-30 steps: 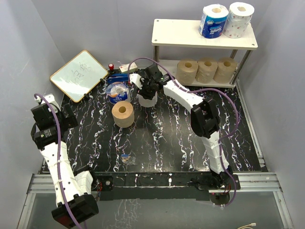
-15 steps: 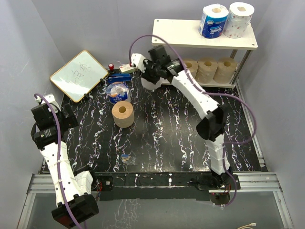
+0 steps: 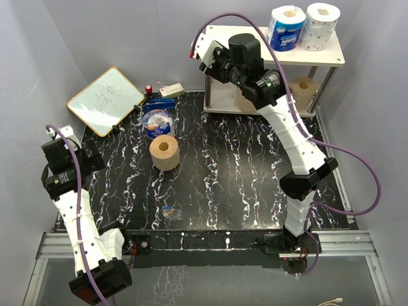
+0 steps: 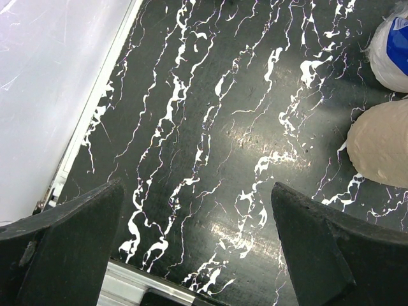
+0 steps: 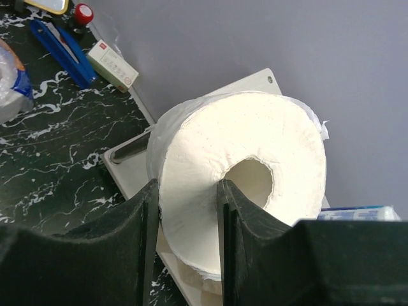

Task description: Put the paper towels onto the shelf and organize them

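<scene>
I will next carry the plain white roll outward with my right gripper, toward the blue-wrapped roll (image 3: pixel 285 27), onto the empty top board beside it.
My right gripper (image 5: pixel 185 191) is shut on the plain white roll (image 5: pixel 236 185), one finger in its core and one on its outer side. It holds the roll in the air over the left end of the shelf (image 5: pixel 131 169). In the top view the right gripper (image 3: pixel 220 60) hangs over the shelf's top board (image 3: pixel 319 56) and hides the white roll. The blue-wrapped roll (image 3: pixel 285 27) and the dotted roll (image 3: pixel 320 25) stand on the top board. One tan roll (image 3: pixel 304 89) shows on the lower tier; the arm covers the others. Another tan roll (image 3: pixel 165 153) stands on the table. My left gripper (image 4: pixel 197 248) is open and empty over the table's left edge.
A framed whiteboard (image 3: pixel 105 100) lies at the back left. A plastic-wrapped blue and white bundle (image 3: pixel 157 122) sits behind the table's tan roll. A red-capped item (image 3: pixel 148 89) and a small white box (image 3: pixel 171 91) lie by the back wall. A small scrap (image 3: pixel 169 210) lies near the front.
My right arm has lifted the white roll off the table beside the wrapped bundle and carried it up and back, over the shelf's top-left end. The left arm has not moved.
</scene>
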Available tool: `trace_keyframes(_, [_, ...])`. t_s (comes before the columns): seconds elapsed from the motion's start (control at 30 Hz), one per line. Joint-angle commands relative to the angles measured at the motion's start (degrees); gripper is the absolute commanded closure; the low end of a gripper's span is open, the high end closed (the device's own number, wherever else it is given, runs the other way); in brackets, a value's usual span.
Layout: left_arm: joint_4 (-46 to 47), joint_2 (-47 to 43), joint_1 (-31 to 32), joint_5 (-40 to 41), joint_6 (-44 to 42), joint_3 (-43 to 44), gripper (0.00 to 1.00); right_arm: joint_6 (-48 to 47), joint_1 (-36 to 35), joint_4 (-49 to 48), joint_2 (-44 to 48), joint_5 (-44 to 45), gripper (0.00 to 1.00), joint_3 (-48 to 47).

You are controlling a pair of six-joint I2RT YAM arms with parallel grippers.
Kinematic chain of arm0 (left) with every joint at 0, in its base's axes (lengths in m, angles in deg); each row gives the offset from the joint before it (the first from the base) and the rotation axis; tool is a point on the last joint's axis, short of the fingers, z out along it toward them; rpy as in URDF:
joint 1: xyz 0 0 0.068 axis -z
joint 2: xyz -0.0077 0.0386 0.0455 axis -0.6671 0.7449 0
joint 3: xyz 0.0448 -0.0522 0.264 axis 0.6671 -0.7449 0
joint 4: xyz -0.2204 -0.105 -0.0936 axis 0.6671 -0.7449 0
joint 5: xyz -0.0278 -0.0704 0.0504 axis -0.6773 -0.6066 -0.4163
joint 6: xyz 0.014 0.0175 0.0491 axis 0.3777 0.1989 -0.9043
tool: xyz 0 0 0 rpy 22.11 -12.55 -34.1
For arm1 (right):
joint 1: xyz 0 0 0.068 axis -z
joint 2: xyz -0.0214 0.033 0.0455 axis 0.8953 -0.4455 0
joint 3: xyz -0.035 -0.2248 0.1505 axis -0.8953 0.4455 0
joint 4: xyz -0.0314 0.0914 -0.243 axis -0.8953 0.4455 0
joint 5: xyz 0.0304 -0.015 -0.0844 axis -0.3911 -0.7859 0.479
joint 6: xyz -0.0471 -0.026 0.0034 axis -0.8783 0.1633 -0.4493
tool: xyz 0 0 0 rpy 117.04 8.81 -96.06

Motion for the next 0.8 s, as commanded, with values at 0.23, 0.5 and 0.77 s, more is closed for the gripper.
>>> trace_keyframes(0.23, [-0.05,-0.38,-0.41,-0.93,-0.55,-0.15,0.02,2.87,10.78,-16.51,-1.99,1.2,1.0,-8.29])
trace_keyframes(0.5, [0.01,-0.13,-0.48,-0.93,-0.55,-0.14,0.02,2.3,11.75,-22.12,-3.8,2.47,1.0,-8.25])
trace_keyframes(0.77, [0.01,-0.08,-0.46,-0.93,-0.57,-0.15,0.02,3.9,15.97,-24.4,-6.31,1.44,1.0,-7.72])
